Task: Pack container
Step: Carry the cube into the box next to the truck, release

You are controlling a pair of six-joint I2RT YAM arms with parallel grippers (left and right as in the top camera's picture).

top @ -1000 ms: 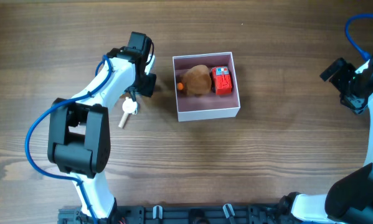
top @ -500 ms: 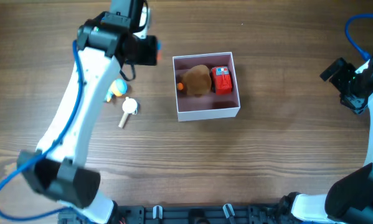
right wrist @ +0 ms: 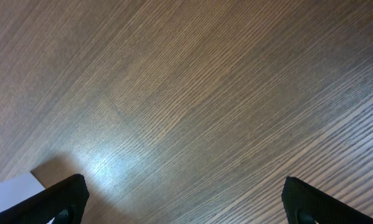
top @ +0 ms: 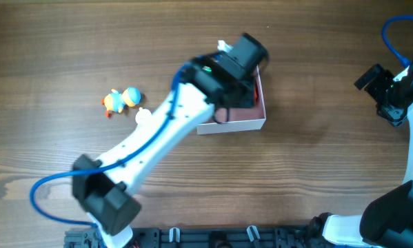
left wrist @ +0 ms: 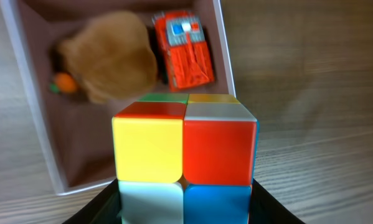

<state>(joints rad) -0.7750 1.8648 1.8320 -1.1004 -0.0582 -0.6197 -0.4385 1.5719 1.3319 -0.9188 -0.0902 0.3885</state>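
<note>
My left gripper is above the bare, open bottom of the container beside the red toy vehicle [top: 248,114], so it will move down and release the puzzle cube there.
The container [top: 237,125] is a square white box with a dusty pink inside, mostly covered by my left arm in the overhead view. In the left wrist view the container [left wrist: 33,106] holds a brown plush toy [left wrist: 114,62] and a red toy vehicle [left wrist: 185,53]. My left gripper [left wrist: 185,205] is shut on a multicoloured puzzle cube [left wrist: 185,146] and holds it above the container's near side. My right gripper [right wrist: 185,202] is open and empty over bare wood, at the right table edge in the overhead view [top: 385,93].
A small orange and blue toy [top: 121,100] and a pale wooden peg-like piece [top: 144,116] lie on the wooden table left of the container. A white corner [right wrist: 12,193] shows at the lower left of the right wrist view.
My left arm has swung from the toys at the left to over the container, carrying the puzzle cube. The orange and blue toy is now uncovered. The right arm has not moved.
</note>
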